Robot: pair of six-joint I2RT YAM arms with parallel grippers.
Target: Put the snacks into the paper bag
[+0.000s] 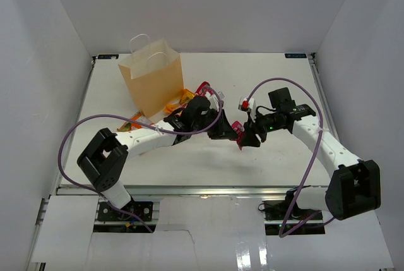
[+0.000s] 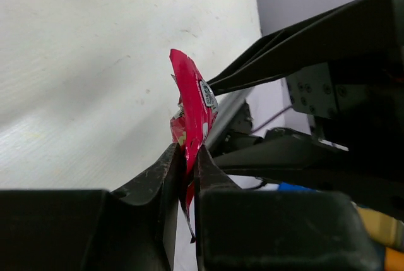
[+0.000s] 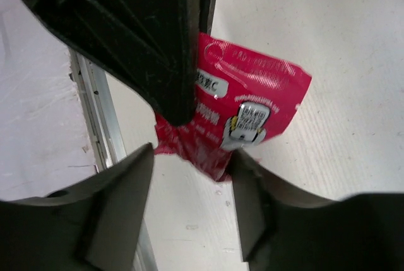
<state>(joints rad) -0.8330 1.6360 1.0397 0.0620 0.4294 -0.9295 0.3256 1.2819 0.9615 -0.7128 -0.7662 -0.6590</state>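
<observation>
The paper bag's opening (image 1: 150,60) faces up, wide open. My left gripper should next lift outward and to the left in the top view, over the bag's opening, and let go there.
A red-pink snack packet (image 1: 238,129) (image 2: 192,110) (image 3: 252,103) hangs in mid-air over the table's middle, between both arms. My left gripper (image 1: 231,131) (image 2: 187,155) is shut on one edge of it. My right gripper (image 1: 247,137) (image 3: 192,157) stands open around the packet's lower corner, its fingers (image 3: 246,176) apart from each other. The tan paper bag (image 1: 151,81) stands upright at the back left with its white handles up. More snacks lie beside the bag: an orange one (image 1: 178,102), a red-pink one (image 1: 203,88) and an orange-yellow one (image 1: 132,121).
A small red and white part (image 1: 243,103) is fixed to the right wrist. White walls enclose the table (image 1: 278,75) on three sides. A purple cable (image 1: 76,135) loops off each arm.
</observation>
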